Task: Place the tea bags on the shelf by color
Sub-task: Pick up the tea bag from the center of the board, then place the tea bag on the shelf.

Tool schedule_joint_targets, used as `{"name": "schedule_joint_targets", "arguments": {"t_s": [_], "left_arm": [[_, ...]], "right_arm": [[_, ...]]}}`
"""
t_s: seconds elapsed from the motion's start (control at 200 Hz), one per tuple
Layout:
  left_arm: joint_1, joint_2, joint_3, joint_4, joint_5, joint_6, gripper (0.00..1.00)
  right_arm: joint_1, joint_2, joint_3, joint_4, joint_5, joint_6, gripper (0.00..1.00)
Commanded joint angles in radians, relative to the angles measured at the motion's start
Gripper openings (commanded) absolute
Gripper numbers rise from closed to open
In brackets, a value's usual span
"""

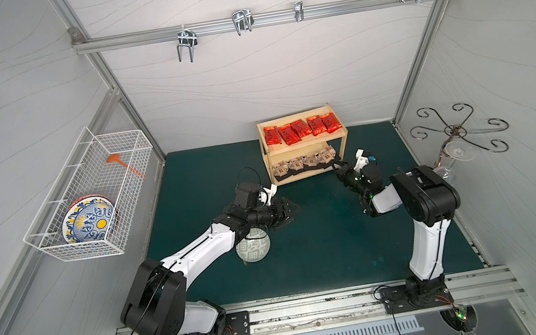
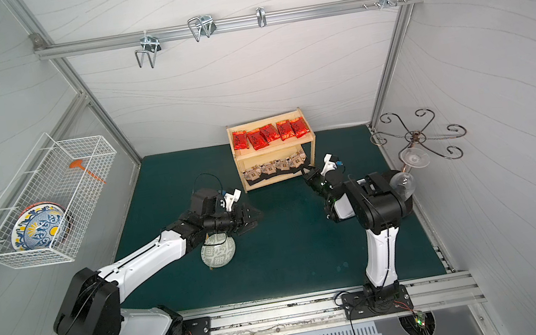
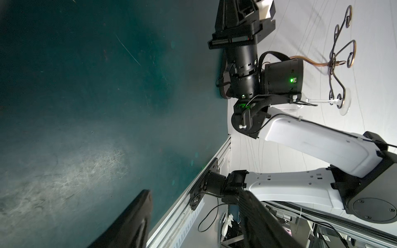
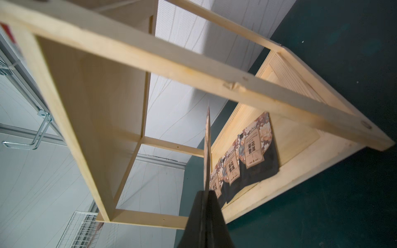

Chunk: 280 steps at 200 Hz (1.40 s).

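Note:
My right gripper goes down and rolls next to lay its tea bag flatter on the bottom board's bare end (image 4: 295, 136). It then releases the bag, since matching black-edged bags lie alongside.
The pale wood shelf (image 1: 307, 177) (image 2: 278, 184) (image 4: 150, 58) stands at the back of the green mat. Several red tea bags (image 1: 300, 128) (image 2: 268, 133) lie in a row on its top board. Several black-edged tea bags (image 4: 253, 150) with tan pictures lie on the bottom board (image 1: 295, 164). My right gripper (image 1: 339, 167) (image 2: 306, 169) (image 4: 206, 193) is at the shelf's lower right end, shut on another black-edged tea bag (image 4: 207, 154) seen edge-on. My left gripper (image 1: 292, 209) (image 2: 256, 217) (image 3: 196, 192) hangs open over the mat with nothing between its fingers.
A round green-patterned bowl (image 1: 253, 249) sits on the mat, partly under the left arm. A white wire basket (image 1: 119, 144) holding a painted plate hangs on the left wall. A metal glass rack (image 1: 459, 129) with a wine glass stands at the right. Hooks (image 1: 241, 21) hang on the back rail.

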Motion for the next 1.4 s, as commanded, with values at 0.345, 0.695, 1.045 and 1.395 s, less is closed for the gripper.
{"name": "schedule_joint_targets", "arguments": {"t_s": [0.345, 0.695, 1.045, 1.395], "left_arm": [[0.012, 0.005, 0.015, -0.032, 0.0, 0.043, 0.77], [0.018, 0.003, 0.012, -0.036, 0.004, 0.047, 0.77], [0.027, 0.009, 0.009, -0.023, 0.014, 0.039, 0.78], [0.031, 0.014, 0.006, -0.017, 0.015, 0.038, 0.78]], "right_arm": [[-0.021, 0.156, 0.115, 0.045, 0.03, 0.066, 0.0], [-0.024, 0.22, 0.162, 0.032, 0.065, 0.087, 0.0], [-0.028, 0.255, 0.206, -0.008, 0.082, 0.101, 0.0], [-0.033, 0.287, 0.239, -0.033, 0.076, 0.118, 0.0]]}}
